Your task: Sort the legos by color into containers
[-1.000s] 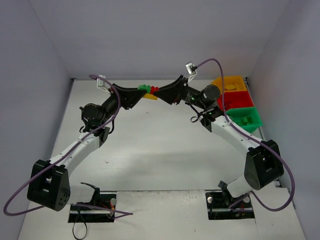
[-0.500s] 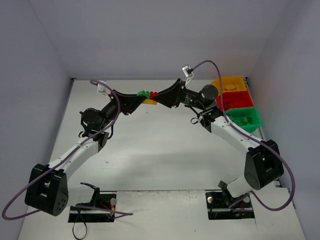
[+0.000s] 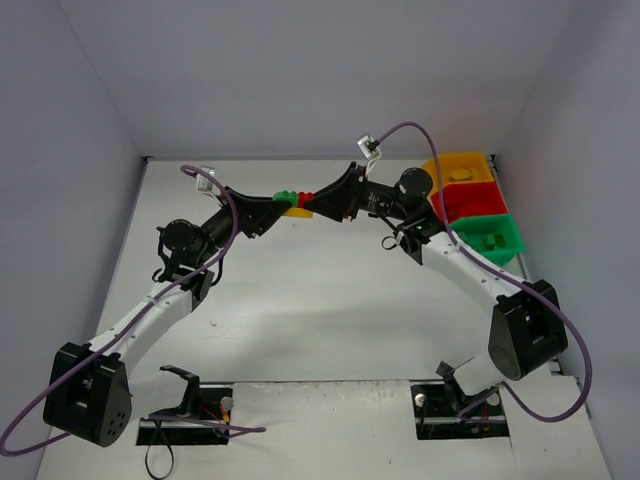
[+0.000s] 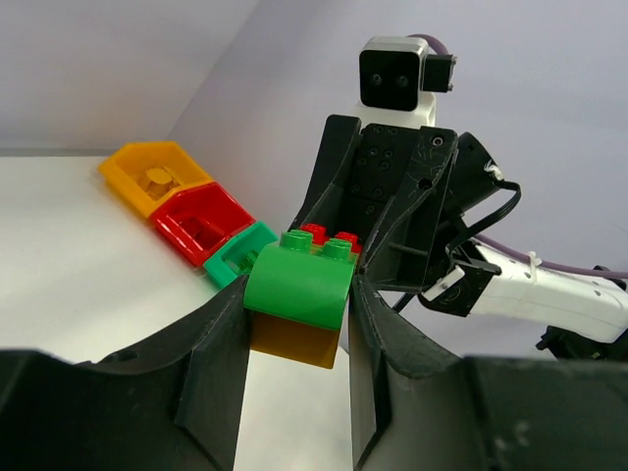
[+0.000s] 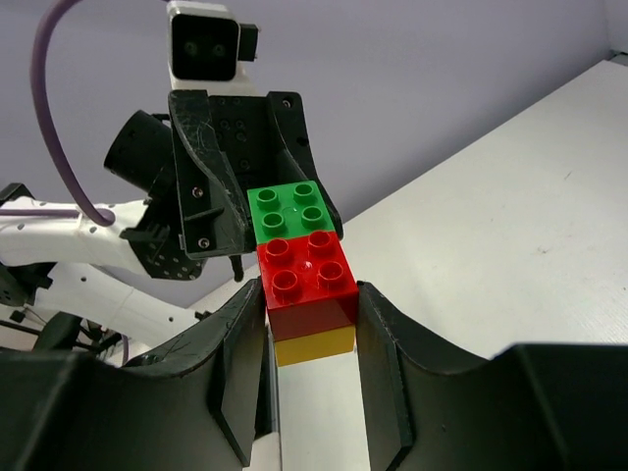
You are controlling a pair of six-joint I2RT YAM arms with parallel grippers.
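I will pull off the red brick (image 3: 306, 193) with my right gripper next and swing over the red bin (image 3: 470, 199), then let the brick go, because the bin is to the gripper's right in the top view.
A stuck-together lego cluster hangs in the air over the far middle of the table: a green brick (image 3: 285, 195) and a red brick (image 3: 306, 193) side by side on a yellow-orange brick (image 3: 298, 211). My left gripper (image 3: 277, 201) is shut on the green brick (image 4: 298, 285). My right gripper (image 3: 314, 199) is shut on the red brick (image 5: 306, 276). The two grippers face each other, tips almost touching. The yellow-orange bin (image 3: 461, 163), red bin (image 3: 470, 199) and green bin (image 3: 492, 240) stand in a row at the far right.
A yellow brick (image 3: 462, 176) lies in the yellow-orange bin and a green brick (image 3: 492, 241) in the green bin. Grey walls close the table at the back and on both sides. The bins also show in the left wrist view (image 4: 199, 220).
Both grippers and the cluster have shifted slightly left and toward the near side. The bricks stay joined and both grips are unchanged.
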